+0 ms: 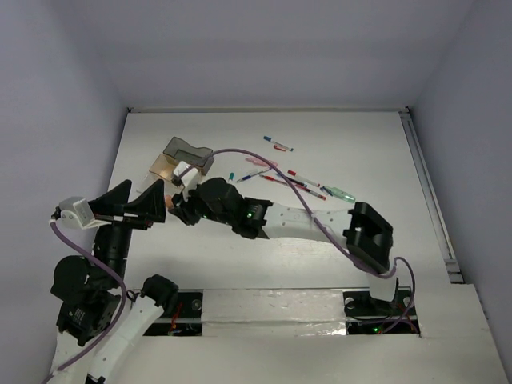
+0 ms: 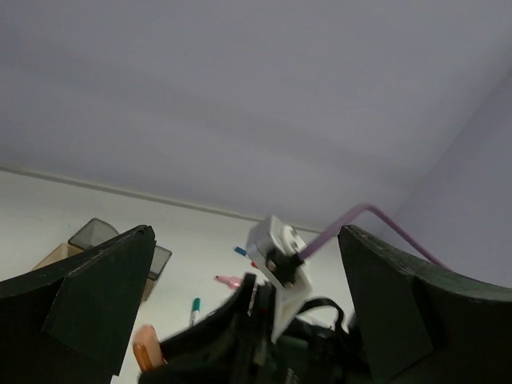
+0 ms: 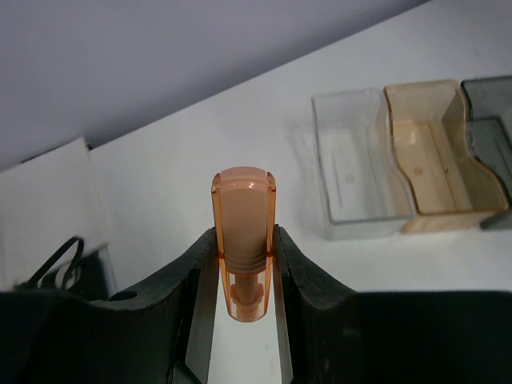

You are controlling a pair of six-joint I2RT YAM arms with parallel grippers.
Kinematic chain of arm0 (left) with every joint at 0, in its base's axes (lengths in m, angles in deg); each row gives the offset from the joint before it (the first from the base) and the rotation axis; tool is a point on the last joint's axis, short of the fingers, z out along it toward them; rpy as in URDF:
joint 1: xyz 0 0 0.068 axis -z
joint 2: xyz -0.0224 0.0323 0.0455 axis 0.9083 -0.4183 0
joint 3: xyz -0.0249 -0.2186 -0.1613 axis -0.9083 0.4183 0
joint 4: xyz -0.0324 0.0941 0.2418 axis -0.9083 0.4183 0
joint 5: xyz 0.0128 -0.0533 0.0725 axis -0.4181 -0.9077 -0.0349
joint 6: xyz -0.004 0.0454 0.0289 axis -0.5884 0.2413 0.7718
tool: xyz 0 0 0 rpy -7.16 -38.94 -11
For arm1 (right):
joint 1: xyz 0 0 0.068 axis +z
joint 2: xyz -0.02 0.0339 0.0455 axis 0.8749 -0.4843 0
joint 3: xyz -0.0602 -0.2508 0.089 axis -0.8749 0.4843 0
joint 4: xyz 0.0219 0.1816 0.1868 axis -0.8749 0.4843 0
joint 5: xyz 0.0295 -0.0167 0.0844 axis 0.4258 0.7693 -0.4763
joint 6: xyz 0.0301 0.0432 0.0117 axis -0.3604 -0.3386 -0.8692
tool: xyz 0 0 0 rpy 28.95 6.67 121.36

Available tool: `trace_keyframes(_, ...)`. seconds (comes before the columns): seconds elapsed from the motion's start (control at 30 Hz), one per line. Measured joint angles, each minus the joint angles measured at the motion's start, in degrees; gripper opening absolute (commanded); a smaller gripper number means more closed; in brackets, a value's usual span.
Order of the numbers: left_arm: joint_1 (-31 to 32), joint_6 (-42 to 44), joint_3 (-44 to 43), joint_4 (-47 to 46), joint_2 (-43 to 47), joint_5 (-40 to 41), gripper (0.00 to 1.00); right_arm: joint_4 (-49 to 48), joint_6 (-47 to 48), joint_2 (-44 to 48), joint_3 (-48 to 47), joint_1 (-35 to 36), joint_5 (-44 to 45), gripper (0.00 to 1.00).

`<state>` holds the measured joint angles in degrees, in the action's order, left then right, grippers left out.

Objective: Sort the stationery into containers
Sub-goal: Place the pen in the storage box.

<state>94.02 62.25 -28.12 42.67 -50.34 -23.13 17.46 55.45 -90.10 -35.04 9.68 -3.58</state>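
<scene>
The right gripper moves outward and over the clear tray's open middle next and releases the orange piece there, since it still hangs short of the tray.
My right gripper reaches left across the table and is shut on an orange translucent eraser-like piece, held upright between its fingers above the table. The piece also shows in the left wrist view. The containers stand just beyond: a clear tray, a tan tray and a smoky grey tray, the grey one also in the top view. My left gripper is open and empty, raised just left of the right gripper. Several pens lie scattered right of the trays.
A blue-and-red pen, a pink piece, a teal-capped pen and a teal marker lie on the white table. The right arm's purple cable arcs over them. Walls enclose the table.
</scene>
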Motion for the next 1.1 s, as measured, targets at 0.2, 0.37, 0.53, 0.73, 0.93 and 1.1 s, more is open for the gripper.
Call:
trace_keyframes(0.2, 0.0, 0.98, 4.57, -2.51, 1.36, 3.41, 0.99, -2.54, 1.33, -14.56, -16.13, -5.42, -6.29, 0.05)
trace_keyframes(0.37, -0.57, 1.81, 7.19, -4.04, 2.27, 4.72, 0.99, -1.46, 1.44, -25.51, -29.62, -8.68, -10.29, 0.04)
trace_keyframes(0.53, -2.32, 2.19, 8.35, -4.15, 3.15, 5.16, 0.99, 1.64, 2.05, -33.94, -40.63, -10.62, -11.82, 0.05)
trace_keyframes(0.73, -2.73, 2.54, 8.46, -4.44, 3.8, 5.2, 0.99, 4.72, 2.95, -36.41, -42.36, -10.64, -12.76, 0.08)
trace_keyframes(0.93, -2.78, 2.71, 8.46, -4.52, 3.82, 5.11, 0.99, 5.42, 3.06, -36.52, -42.36, -10.64, -13.68, 0.33)
trace_keyframes(1.1, -3.17, 2.91, 8.46, -4.52, 3.82, 4.72, 0.99, 5.42, 3.04, -36.52, -42.36, -10.67, -13.79, 0.44)
